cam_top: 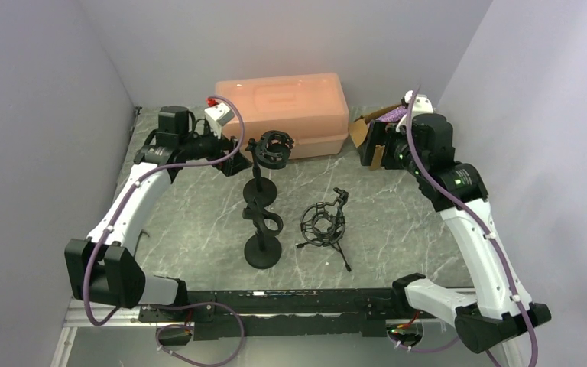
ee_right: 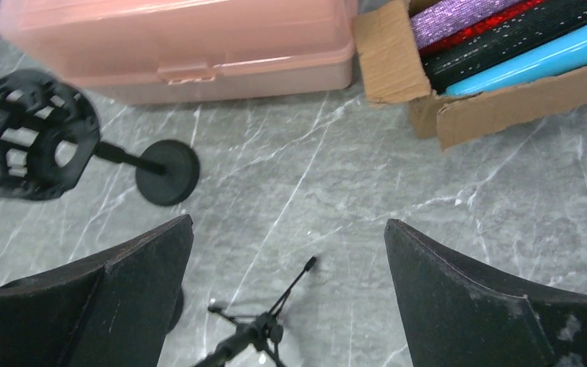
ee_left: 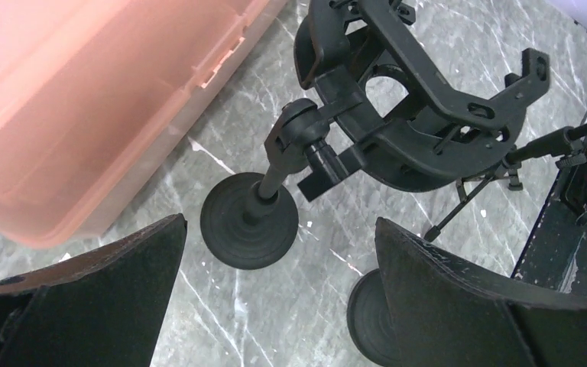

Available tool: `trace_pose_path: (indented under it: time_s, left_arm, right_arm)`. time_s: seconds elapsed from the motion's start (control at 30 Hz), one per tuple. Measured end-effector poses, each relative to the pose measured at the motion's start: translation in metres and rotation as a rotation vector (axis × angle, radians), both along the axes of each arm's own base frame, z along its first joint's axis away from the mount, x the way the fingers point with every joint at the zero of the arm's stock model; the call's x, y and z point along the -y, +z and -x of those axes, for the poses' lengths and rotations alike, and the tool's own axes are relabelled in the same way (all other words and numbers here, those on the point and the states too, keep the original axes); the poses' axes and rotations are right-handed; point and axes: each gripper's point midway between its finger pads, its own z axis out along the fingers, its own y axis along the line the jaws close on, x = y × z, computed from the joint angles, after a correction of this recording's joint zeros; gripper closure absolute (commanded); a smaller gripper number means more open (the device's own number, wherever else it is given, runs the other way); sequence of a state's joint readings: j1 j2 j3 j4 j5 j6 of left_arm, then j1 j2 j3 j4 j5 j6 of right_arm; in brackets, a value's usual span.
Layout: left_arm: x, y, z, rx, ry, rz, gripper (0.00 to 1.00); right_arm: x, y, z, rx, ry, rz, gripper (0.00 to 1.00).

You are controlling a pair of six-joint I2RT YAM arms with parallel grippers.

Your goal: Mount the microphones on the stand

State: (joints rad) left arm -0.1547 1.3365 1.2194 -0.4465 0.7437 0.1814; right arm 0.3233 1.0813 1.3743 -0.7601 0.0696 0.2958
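Observation:
The robot's left gripper will move next onto the back stand's neck below the clamp mount, since that neck is just to the gripper's right in the top view.
Several microphones lie in a cardboard box (ee_right: 397,53): purple glitter (ee_right: 458,19), red glitter (ee_right: 497,23), black (ee_right: 527,34) and teal (ee_right: 535,61). In the top view only the purple one (cam_top: 394,116) shows, behind the right arm. Three black stands are on the table: a back stand with a clamp mount (cam_top: 274,149), a front stand with a ring (cam_top: 264,223), and a tripod with a shock mount (cam_top: 323,224). My left gripper (cam_top: 233,157) is open and empty, just left of the back stand (ee_left: 249,220). My right gripper (cam_top: 372,149) is open and empty, just in front of the box.
A closed pink plastic case (cam_top: 283,111) stands at the back, behind the stands. Grey walls close in on both sides. The tripod's legs (ee_right: 264,325) spread below the right gripper. A black rail (cam_top: 275,302) runs along the near edge.

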Motion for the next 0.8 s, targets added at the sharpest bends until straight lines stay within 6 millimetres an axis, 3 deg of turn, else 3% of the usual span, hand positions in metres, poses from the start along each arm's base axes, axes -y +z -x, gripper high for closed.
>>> trace_pose_path:
  time_s: [0.43,0.53,0.73,0.8]
  left_arm:
    - [0.037,-0.012,-0.013,0.060,-0.145,0.023,0.04]
    - [0.043,-0.015,-0.019,0.083,-0.167,0.026,0.20]
    - [0.050,-0.022,-0.023,0.138,-0.207,0.028,0.72]
    - [0.050,-0.025,-0.025,0.156,-0.210,0.025,0.78]
  right_arm:
    - [-0.027,0.027,0.071,-0.091,0.273,-0.076,0.00]
    - [-0.034,0.028,0.080,-0.111,0.315,-0.103,0.00]
    - [-0.049,0.013,0.093,-0.188,0.382,-0.163,0.03]
    - [-0.053,0.010,0.096,-0.207,0.403,-0.177,0.06]
